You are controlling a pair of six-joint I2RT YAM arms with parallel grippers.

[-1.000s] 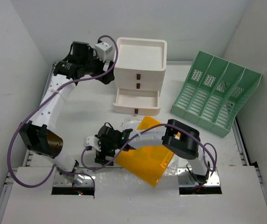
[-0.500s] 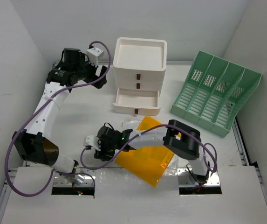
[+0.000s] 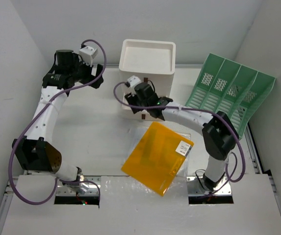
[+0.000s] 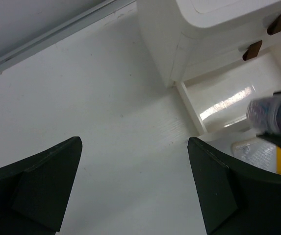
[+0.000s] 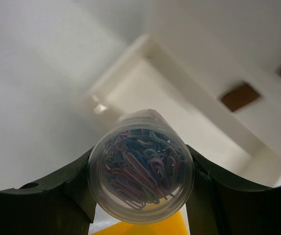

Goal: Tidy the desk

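My right gripper lowers the clear tub into the open bottom drawer (image 5: 172, 100) next and releases it on the drawer's bare bottom, since the space below is empty.
The white desk (image 3: 91, 127) holds a white drawer box (image 3: 147, 61) at the back. Its bottom drawer (image 5: 172, 100) is pulled open. My right gripper (image 3: 130, 100) is shut on a clear tub of coloured paper clips (image 5: 140, 166) and holds it above the open drawer. The tub also shows in the left wrist view (image 4: 272, 115). My left gripper (image 4: 134, 142) is open and empty. It hovers over bare desk left of the drawer box (image 4: 204, 29); in the top view it (image 3: 98, 77) is at the back left.
An orange folder (image 3: 157, 156) with a white label lies at the near middle of the desk. A green slotted file rack (image 3: 228, 95) stands at the back right. Grey walls close in on the left, right and back.
My right arm has swung with the tub from the near left of the folder up to the open drawer. My left gripper has drawn back leftward from the drawer box.
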